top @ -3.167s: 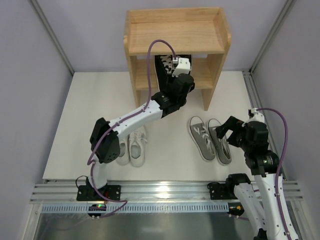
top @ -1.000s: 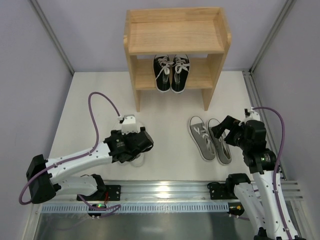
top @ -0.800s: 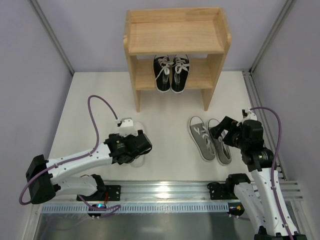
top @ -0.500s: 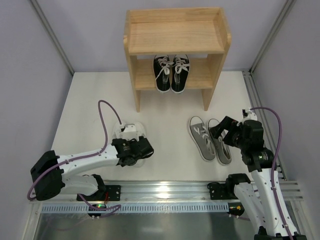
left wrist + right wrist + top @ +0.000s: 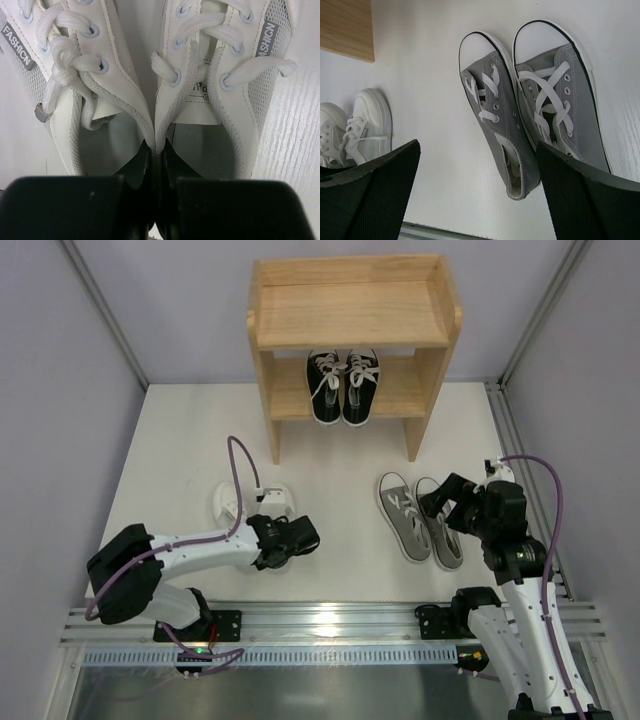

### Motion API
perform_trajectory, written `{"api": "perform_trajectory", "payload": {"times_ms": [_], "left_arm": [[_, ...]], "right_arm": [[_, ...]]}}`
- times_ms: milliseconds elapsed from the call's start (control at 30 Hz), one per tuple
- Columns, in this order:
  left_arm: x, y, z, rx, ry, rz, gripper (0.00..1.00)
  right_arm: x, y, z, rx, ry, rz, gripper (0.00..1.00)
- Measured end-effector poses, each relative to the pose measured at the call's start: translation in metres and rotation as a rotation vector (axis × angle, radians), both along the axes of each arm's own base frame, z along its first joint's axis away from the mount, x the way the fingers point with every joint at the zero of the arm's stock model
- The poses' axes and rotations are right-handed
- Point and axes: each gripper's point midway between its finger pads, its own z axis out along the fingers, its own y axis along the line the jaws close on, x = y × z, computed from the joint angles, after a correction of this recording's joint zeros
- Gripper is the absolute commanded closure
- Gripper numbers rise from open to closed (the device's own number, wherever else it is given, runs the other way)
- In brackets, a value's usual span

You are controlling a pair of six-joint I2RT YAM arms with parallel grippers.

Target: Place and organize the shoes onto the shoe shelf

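Note:
The white pair [image 5: 232, 502] will go up and outward next in my left gripper, onto the shelf's empty top level [image 5: 325, 318] above it, and be released there, since that level is free.
The wooden shoe shelf [image 5: 352, 312] stands at the back. The black pair [image 5: 345, 386] sits on its lower tier, heels forward. The white pair [image 5: 232, 502] lies on the floor at front left. My left gripper [image 5: 288, 537] is at their heels. In the left wrist view the gripper [image 5: 159, 161] is shut, pinching the inner collar walls of both white shoes [image 5: 125, 100] together. The grey pair [image 5: 421, 517] lies at front right. My right gripper [image 5: 450, 504] hovers over it, open and empty. The right wrist view shows the grey shoes [image 5: 502, 112] between the wide-apart fingers [image 5: 370, 195], and the white pair [image 5: 367, 127] at left.
A metal rail [image 5: 320, 625] runs along the near edge. Grey walls and slanted frame posts [image 5: 100, 315] close in both sides. The shelf's top tier holds nothing. A purple cable [image 5: 236, 465] loops above the left arm.
My left arm has left the black shoes on the lower tier and come down to the white pair. In the last half second its gripper slid right onto the heels. The right arm barely moved.

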Motion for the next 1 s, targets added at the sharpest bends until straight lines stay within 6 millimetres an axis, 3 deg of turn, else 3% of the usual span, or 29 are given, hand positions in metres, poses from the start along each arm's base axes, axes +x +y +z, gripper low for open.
{"api": "perform_trajectory", "payload": {"times_ms": [200,333,400,633,800,1000], "left_arm": [[-0.004,-0.001,0.004,-0.008,0.017,0.0,1.0],[-0.026,-0.016,0.024,-0.066,0.085,-0.063,1.0],[-0.037,-0.031,0.047,-0.135,0.099,-0.122,1.0],[-0.061,-0.089,0.169,-0.407,0.017,-0.384,1.0],[-0.07,-0.109,0.24,-0.463,-0.057,-0.576,1.0],[-0.065,-0.131,0.325,-0.533,-0.212,-0.769,1.0]], "right_arm": [[-0.001,-0.002,0.002,-0.005,-0.012,-0.007,0.02],[-0.001,-0.003,0.002,-0.009,-0.013,-0.014,0.02],[-0.001,-0.003,0.001,-0.009,-0.012,-0.014,0.02],[-0.001,-0.004,-0.001,-0.012,-0.006,-0.018,0.02],[-0.001,-0.005,-0.001,-0.015,-0.007,-0.023,0.02],[0.0,-0.006,-0.001,-0.021,-0.009,-0.031,0.02]]}}
